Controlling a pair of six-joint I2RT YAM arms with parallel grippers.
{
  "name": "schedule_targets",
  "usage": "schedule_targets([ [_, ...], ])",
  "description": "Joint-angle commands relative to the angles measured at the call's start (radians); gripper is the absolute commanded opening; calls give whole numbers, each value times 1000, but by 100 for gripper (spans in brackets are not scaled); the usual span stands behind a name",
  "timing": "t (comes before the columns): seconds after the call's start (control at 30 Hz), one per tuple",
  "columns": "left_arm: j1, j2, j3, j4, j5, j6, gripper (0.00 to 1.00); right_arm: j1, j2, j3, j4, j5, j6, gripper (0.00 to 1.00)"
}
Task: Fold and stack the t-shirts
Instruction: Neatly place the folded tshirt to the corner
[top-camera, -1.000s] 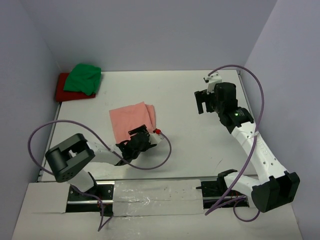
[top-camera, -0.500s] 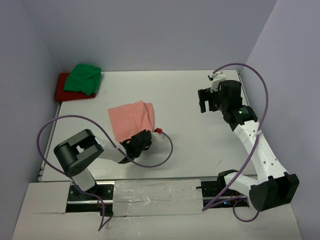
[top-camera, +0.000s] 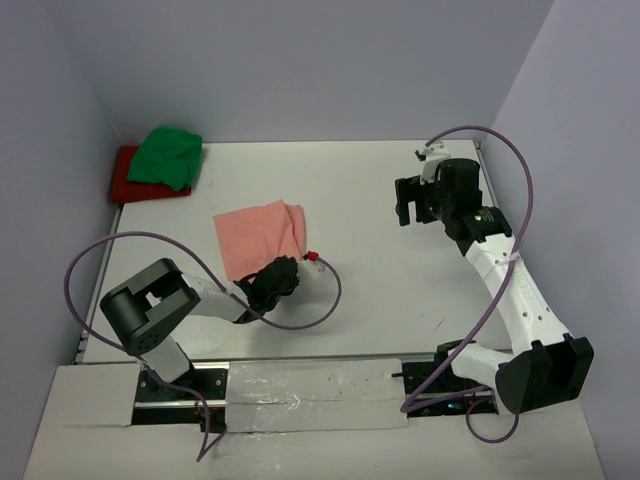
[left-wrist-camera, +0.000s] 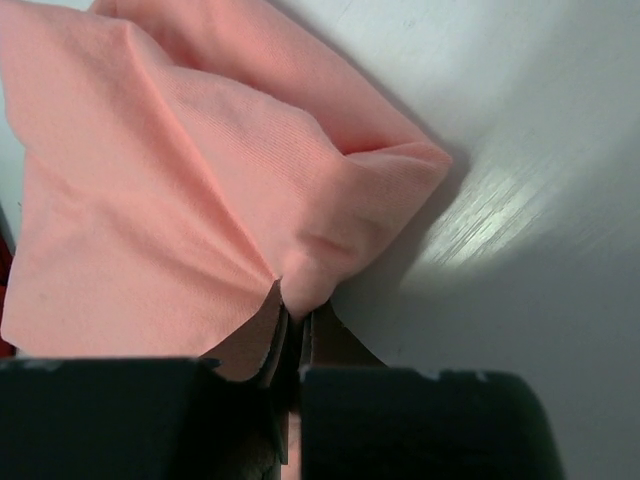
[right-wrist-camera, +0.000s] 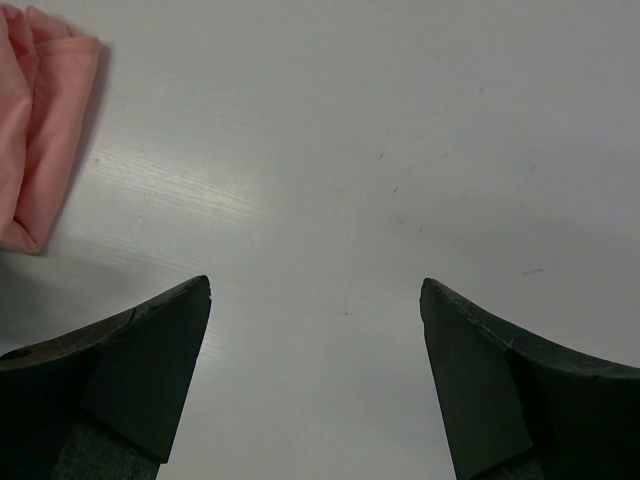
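My left gripper will next slide the pink t-shirt toward the nearer wall and let go of it, because there is bare tabletop to the gripper's left in the top view.
A folded salmon-pink t-shirt lies left of the table's middle. My left gripper is at its near right corner, shut on a pinch of the pink cloth. At the far left corner a bright green t-shirt sits crumpled on top of a red t-shirt. My right gripper hovers open over bare table at the right, nothing between its fingers. The pink shirt's edge shows at the left of the right wrist view.
Purple cables loop from both arms, one arching in the air just right of the left gripper. Walls close in the table on the left, back and right. A white rail runs along the near edge.
The left gripper has closed on the pink shirt's near corner and drawn slightly left. The right gripper has risen a little and stays open.
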Motion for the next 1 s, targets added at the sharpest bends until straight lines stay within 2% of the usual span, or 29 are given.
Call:
schedule_targets([
  [0.0, 42, -38, -32, -176, 37, -30, 0, -8, -6, 53, 11, -6, 17, 91],
  [0.57, 413, -293, -31, -484, 183, 11, 0, -27, -34, 118, -30, -49, 25, 91],
  [0.7, 503, -359, -52, -520, 229, 48, 0, -35, -40, 142, -53, -69, 28, 91],
  [0.97, 706, -382, -126, -497, 278, 154, 0, -45, -57, 170, -86, -88, 27, 91],
])
